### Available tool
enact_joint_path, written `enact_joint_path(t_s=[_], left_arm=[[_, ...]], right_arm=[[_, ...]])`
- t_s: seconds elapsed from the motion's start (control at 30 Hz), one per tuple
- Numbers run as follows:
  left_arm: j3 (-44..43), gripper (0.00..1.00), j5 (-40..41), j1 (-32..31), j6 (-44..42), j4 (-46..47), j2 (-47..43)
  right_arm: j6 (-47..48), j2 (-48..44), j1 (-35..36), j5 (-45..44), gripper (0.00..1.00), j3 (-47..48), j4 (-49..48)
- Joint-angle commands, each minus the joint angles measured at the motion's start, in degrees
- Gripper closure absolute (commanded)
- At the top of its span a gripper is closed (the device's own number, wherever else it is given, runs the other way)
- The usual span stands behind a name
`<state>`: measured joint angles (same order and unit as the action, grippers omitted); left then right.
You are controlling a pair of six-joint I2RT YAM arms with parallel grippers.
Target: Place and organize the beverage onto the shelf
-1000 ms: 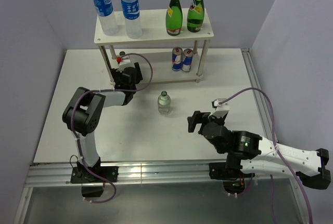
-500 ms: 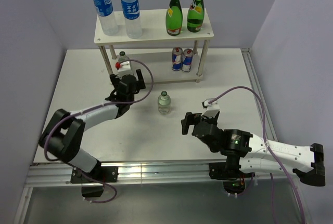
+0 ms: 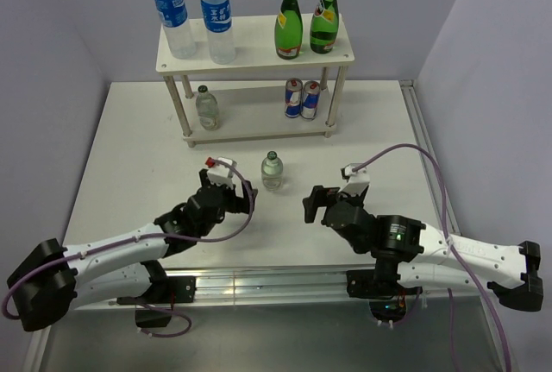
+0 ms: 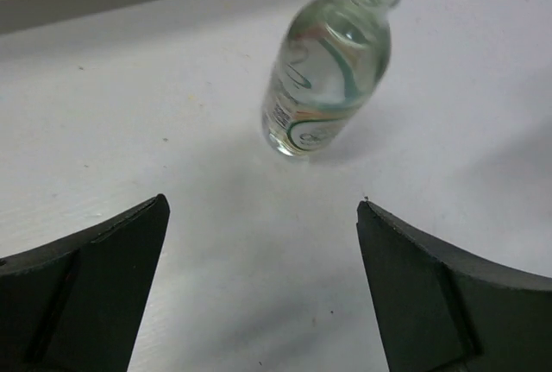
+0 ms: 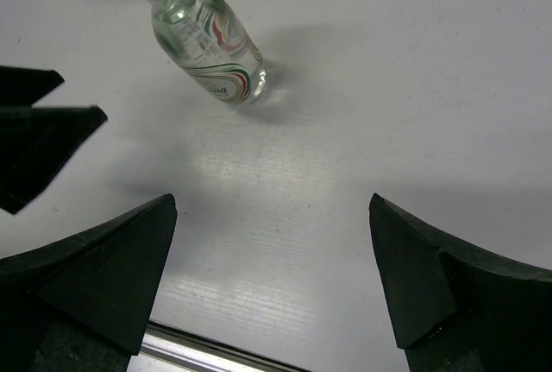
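My left gripper has the green-capped bottle outward of it, to its right in the top view. The bottle is still off the shelf (image 3: 255, 55), so I will reach that way around the bottle's body (image 3: 272, 173).
The pale wooden shelf (image 3: 255, 55) stands at the back. Its top board holds two blue-label water bottles (image 3: 177, 20) and two green glass bottles (image 3: 304, 22). Its lower board holds a small clear bottle (image 3: 205, 108) and two cans (image 3: 302, 98). Another small clear bottle with a green cap (image 3: 272, 171) stands on the table, and also shows in the left wrist view (image 4: 328, 66) and the right wrist view (image 5: 211, 44). My left gripper (image 3: 233, 188) (image 4: 262, 204) is open and empty to its left. My right gripper (image 3: 314, 203) (image 5: 272, 199) is open and empty to its right.
The white table (image 3: 379, 130) ends at a metal rail (image 3: 259, 284) along the near edge. Purple walls close in the back and both sides. The left gripper's fingers (image 5: 43, 130) show at the left of the right wrist view.
My left gripper has drawn back from the shelf's lower board, leaving the small clear bottle there, and now sits low beside the table bottle. My right gripper shifted slightly left.
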<state>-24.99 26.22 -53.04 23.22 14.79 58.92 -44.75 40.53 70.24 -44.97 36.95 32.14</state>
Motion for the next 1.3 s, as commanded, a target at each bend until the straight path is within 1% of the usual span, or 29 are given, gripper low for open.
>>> enact_joint_path(t_s=[0.0,0.07,0.13,0.23,0.27,0.3,0.4,0.5,0.67,0.73,0.87,0.93,0.97,1.0,1.03,1.07,1.13,1.17,1.2,1.23,1.27], left_arm=[[1.7,0.03,-5.04,-2.76,-1.51,6.12,-1.52],[2.23,0.03,-5.21,-3.3,-1.78,10.51,0.75],[1.97,0.03,-4.52,-3.74,-1.87,13.5,5.67],[1.88,0.04,-1.36,-5.14,-3.09,21.41,13.49],[1.88,0.04,-0.91,-5.41,-3.53,25.78,15.42],[1.62,0.04,0.23,-5.59,-3.71,27.56,18.83],[0.21,0.04,1.9,-5.59,-4.59,33.52,24.73],[-2.68,0.04,4.89,-5.59,-6.25,37.49,30.53],[-10.05,0.04,8.14,-5.5,-9.16,39.62,38.02],[-11.65,0.03,8.93,-5.32,-9.6,40.93,41.18],[-15.69,0.04,8.59,-3.92,-9.07,41.46,45.58],[-16.57,0.07,8.67,-2.87,-8.72,42.17,47.86],[-17.62,0.1,8.76,-2.43,-8.63,42.34,48.65],[-18.16,0.18,9.02,-1.64,-8.37,42.52,49.88],[-19.03,0.21,8.94,-1.2,-7.93,42.52,50.5],[-19.39,0.27,8.76,-0.24,-7.84,42.69,51.38],[-20.53,0.31,8.76,0.47,-7.67,43.04,52.35],[-20.88,0.39,8.76,1.26,-7.67,43.22,53.14],[-21.15,0.44,8.5,1.53,-7.67,43.31,53.41],[-22.02,0.51,8.41,1.88,-7.67,43.22,53.76],[-22.46,0.76,8.5,2.32,-7.67,42.96,54.02]], right_arm=[[-1.56,-1.25,-0.1,-1.26,0.0,2.25,0.38],[-1.92,-1.68,-0.1,-1.0,0.0,2.08,0.55],[-1.92,-2.03,-0.1,-0.65,0.0,1.64,0.38],[-2.18,-2.74,-0.1,-0.38,0.0,1.11,0.47],[-2.27,-3.0,-0.19,-0.29,0.0,0.93,0.47],[-2.18,-3.18,-0.1,0.06,0.0,0.76,0.38],[-2.01,-3.36,-0.19,0.23,0.0,0.49,0.73],[-1.83,-3.36,-0.19,0.41,0.0,0.14,0.73],[-1.74,-3.53,-0.19,1.11,0.0,-0.38,0.64],[-1.57,-3.53,-0.1,1.38,0.0,-0.47,0.55],[-1.39,-3.97,-0.19,0.94,0.0,-0.65,1.26],[-1.21,-4.49,-0.1,0.85,0.0,-1.0,1.43],[-1.13,-4.85,-0.19,1.02,0.0,-1.18,1.35],[-0.52,-4.94,-0.1,1.29,0.0,-1.26,0.82],[-0.51,-5.29,-0.1,1.2,0.0,-1.27,0.73],[-0.42,-5.38,-0.1,1.11,0.0,-1.27,0.73],[-0.16,-5.38,-0.19,1.2,0.0,-1.53,0.56],[0.01,-5.38,-0.19,1.2,0.0,-1.44,0.47],[0.19,-5.38,-0.28,1.38,0.0,-1.62,0.12],[0.37,-5.2,-0.28,1.38,0.0,-1.7,-0.06],[0.37,-5.11,-0.28,1.29,0.0,-1.79,-0.06]])
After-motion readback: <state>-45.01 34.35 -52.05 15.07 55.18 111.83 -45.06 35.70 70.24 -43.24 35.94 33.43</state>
